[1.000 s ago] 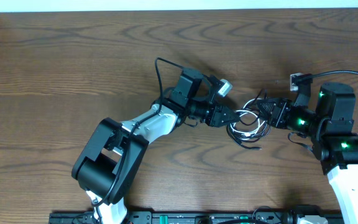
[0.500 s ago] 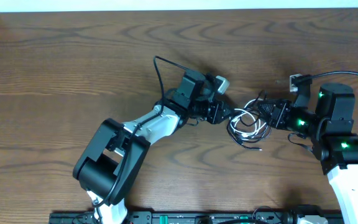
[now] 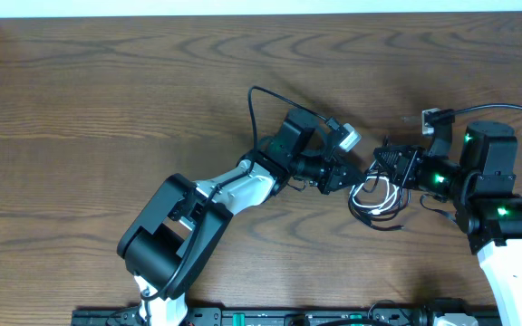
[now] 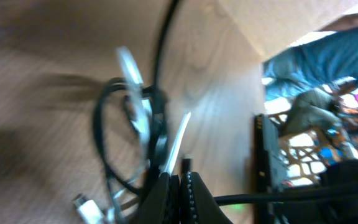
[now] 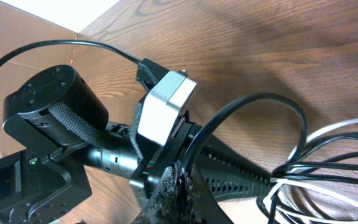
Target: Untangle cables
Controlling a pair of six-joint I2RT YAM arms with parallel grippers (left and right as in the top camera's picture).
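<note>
I will pull my right gripper away from my left gripper and then open it, because the black loop runs from its fingers into the tangle.
The cables [image 3: 376, 197] lie as a small tangle of thin black and white loops on the wooden table, between my two grippers. My left gripper [image 3: 350, 175] reaches in from the left. Its jaws [image 4: 180, 182] are pressed together at the tangle's edge, with a white strand [image 4: 178, 140] and a black bit running into the tips. A white plug end [image 4: 82, 204] lies blurred at lower left. My right gripper [image 3: 384, 166] comes from the right, and in the right wrist view it [image 5: 182, 177] is shut on a loop of the black cable [image 5: 260, 99]. The white cable [image 5: 328, 180] coils beside it.
The left arm's wrist and silver camera block [image 5: 166, 109] sit right in front of my right gripper. A thick black robot wire [image 3: 252, 104] arcs over the left arm. A small silver camera sits on the right arm. A dark rack [image 3: 288, 317] lines the front edge.
My left arm has moved right, into the tangle, and its jaws have closed. The cable bundle has shifted slightly right. The right gripper has stayed shut in place.
</note>
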